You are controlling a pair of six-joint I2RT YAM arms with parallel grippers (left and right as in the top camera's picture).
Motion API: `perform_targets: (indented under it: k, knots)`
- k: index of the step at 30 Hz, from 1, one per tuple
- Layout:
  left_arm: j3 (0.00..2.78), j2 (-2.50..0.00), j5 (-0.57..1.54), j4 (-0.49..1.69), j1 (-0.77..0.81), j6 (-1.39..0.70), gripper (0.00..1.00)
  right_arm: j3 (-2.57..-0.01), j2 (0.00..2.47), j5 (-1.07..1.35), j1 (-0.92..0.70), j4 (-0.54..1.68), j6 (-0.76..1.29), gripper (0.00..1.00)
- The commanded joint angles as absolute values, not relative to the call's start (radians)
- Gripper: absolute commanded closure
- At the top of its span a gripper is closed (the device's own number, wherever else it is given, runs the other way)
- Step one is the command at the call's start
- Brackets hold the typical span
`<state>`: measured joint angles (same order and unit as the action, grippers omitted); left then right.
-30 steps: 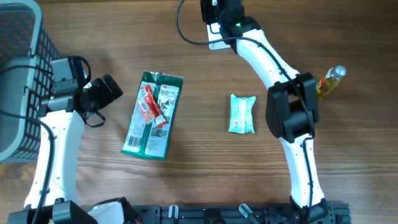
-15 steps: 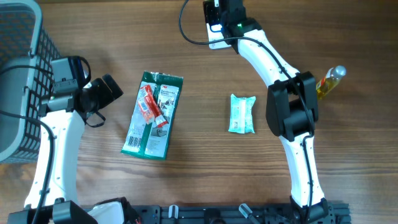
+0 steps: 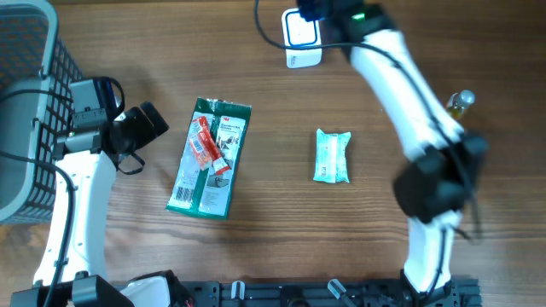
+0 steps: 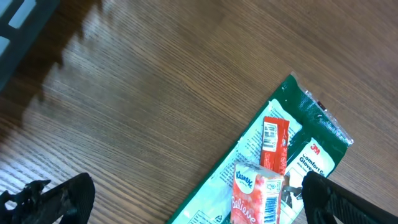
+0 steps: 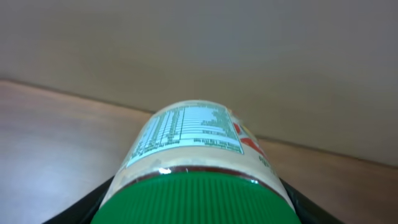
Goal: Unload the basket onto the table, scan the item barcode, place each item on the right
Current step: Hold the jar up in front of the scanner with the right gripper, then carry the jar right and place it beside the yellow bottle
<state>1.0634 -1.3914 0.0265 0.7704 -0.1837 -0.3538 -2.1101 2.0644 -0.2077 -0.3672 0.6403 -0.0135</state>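
The tabletop shows bare wood between the mint-green packet and the yellow bottle. My right gripper will next bring the jar back from the scanner (image 3: pixel 303 36), lower it and release it there.
My right gripper (image 5: pixel 196 208) is shut on a jar (image 5: pixel 186 140) with a green ribbed lid (image 5: pixel 193 199) and a nutrition label facing up; no barcode shows on it. From overhead the right gripper (image 3: pixel 317 8) is at the table's far edge, just beyond the white scanner (image 3: pixel 303 36) with its blue face. The jar itself is hidden there. My left gripper (image 4: pixel 199 202) hangs open over a red tissue pack (image 4: pixel 258 196) lying on a green package (image 4: pixel 283 134), touching neither. Seen from above, the left gripper (image 3: pixel 145 124) is left of that package (image 3: pixel 209 158).
A mint-green packet (image 3: pixel 332 156) lies mid-table. A yellow bottle (image 3: pixel 461 101) lies at the right, partly behind the right arm. A grey plastic basket (image 3: pixel 26 51) stands at the far left. A black cable loops by the scanner.
The right arm has swung: its elbow moved right and toward the near edge, and the wrist shifted right, uncovering the scanner. The left arm has not moved.
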Motion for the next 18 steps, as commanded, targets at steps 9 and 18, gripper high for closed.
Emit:
perform_targets:
  k: [9, 18]
  knots:
    - [1.067, -1.397, 0.017, 0.768, -0.187, -0.352, 0.0, -2.088, 1.837, -0.227, -0.25, 1.527, 0.145, 0.96]
    - [1.067, -1.397, 0.017, 0.768, -0.187, -0.352, 0.0, -1.683, 1.837, -0.184, -0.191, 1.449, 0.191, 0.96]
